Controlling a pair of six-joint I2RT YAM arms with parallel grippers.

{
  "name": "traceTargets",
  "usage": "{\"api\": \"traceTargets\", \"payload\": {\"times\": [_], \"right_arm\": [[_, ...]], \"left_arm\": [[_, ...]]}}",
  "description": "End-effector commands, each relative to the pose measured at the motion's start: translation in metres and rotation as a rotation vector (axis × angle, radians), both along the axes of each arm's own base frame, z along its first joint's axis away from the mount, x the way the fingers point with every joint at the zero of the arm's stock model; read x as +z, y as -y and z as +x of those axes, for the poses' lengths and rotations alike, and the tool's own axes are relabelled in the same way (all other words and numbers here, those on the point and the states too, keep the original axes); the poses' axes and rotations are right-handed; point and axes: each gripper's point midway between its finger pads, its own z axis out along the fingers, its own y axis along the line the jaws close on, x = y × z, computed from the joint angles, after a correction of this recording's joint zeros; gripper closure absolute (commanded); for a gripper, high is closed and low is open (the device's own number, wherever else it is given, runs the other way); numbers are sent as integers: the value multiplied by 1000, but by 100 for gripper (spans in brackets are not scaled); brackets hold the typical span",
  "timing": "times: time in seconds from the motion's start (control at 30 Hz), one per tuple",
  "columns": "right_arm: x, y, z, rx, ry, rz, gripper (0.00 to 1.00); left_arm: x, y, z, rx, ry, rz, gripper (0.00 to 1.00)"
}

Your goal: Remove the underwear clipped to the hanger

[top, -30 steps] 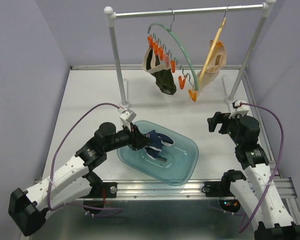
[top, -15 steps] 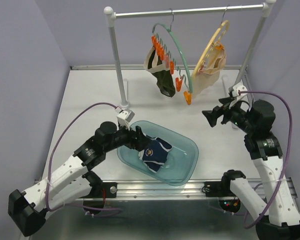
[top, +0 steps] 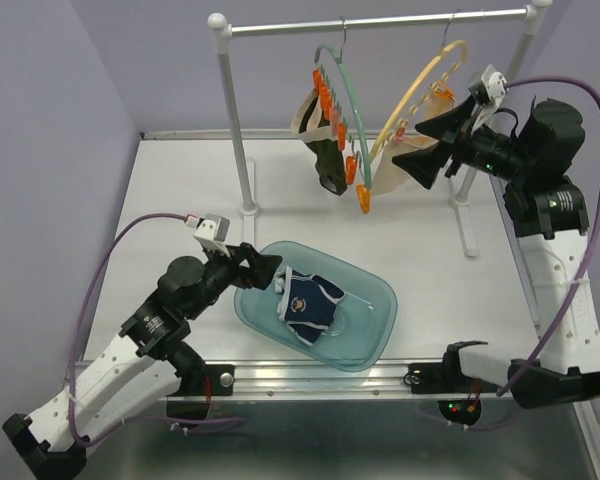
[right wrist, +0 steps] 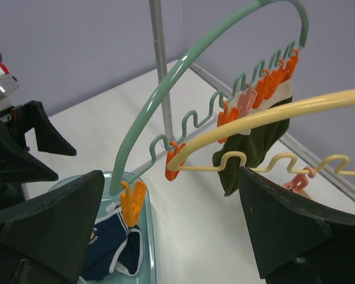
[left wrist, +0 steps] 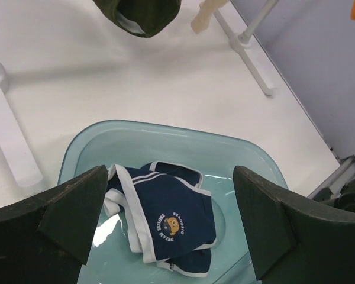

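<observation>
I need to move my right gripper left in the top view onto the green hanger's near arm, since the dark olive underwear (top: 330, 160) is clipped to the far end of that hanger.
The navy brief (top: 310, 303) lies loose in the teal bin (top: 377, 290). My left gripper (top: 265, 268) hangs open just left of it and holds nothing; in the left wrist view the brief (left wrist: 183, 228) shows between my fingers. The dark olive underwear (top: 330, 160) is clipped to the green hanger (top: 352, 95). The pale beige underwear (top: 392, 168) hangs from the yellow hanger (top: 425, 80). My right gripper (top: 425, 148) is raised and open right beside the beige one and partly hides it. In the right wrist view the yellow hanger (right wrist: 272, 112) crosses above my gripper (right wrist: 171, 201).
Both hangers hang from a white rack rod (top: 380, 22) on two posts (top: 235, 120). Orange clips (top: 325, 95) line the green hanger, and one free clip (right wrist: 132, 201) dangles at its lower end. The rack's right foot (top: 467, 225) lies on the table.
My left gripper opened, let the navy brief drop into the bin and drew back to the left. My right arm rose from the table up to the hangers.
</observation>
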Motion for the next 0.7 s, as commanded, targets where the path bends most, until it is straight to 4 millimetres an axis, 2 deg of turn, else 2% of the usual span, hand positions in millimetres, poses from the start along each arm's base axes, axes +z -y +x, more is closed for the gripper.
{"api": "traceTargets", "payload": {"times": [0.0,0.1,0.17,0.2,0.33,0.4,0.43,0.53,0.67], "right_arm": [[53,-15,-7,79,0,120,0],[71,-27,2,100,-36,168,0],[74,-42,8,110,-46,177,0],[79,-47,7,116,-33,180,0],[80,-82,7,126,-24,156,0],[78,-90,16,103,-40,153,0],[84,-94,24,84,-37,161,0],[86,-95,47,-42,-54,177,0],[83,-101,63,-154,-18,147,0]], "left_arm": [[11,-12,1,70,31,-61,1],[12,-17,1,94,36,-81,1],[15,-20,0,108,42,-95,1],[15,-23,1,122,41,-97,1],[17,-29,1,152,46,-112,1],[18,-32,1,163,49,-114,1],[18,-32,1,165,47,-117,1],[19,-36,0,178,47,-123,1],[18,-39,-1,192,44,-135,1]]}}
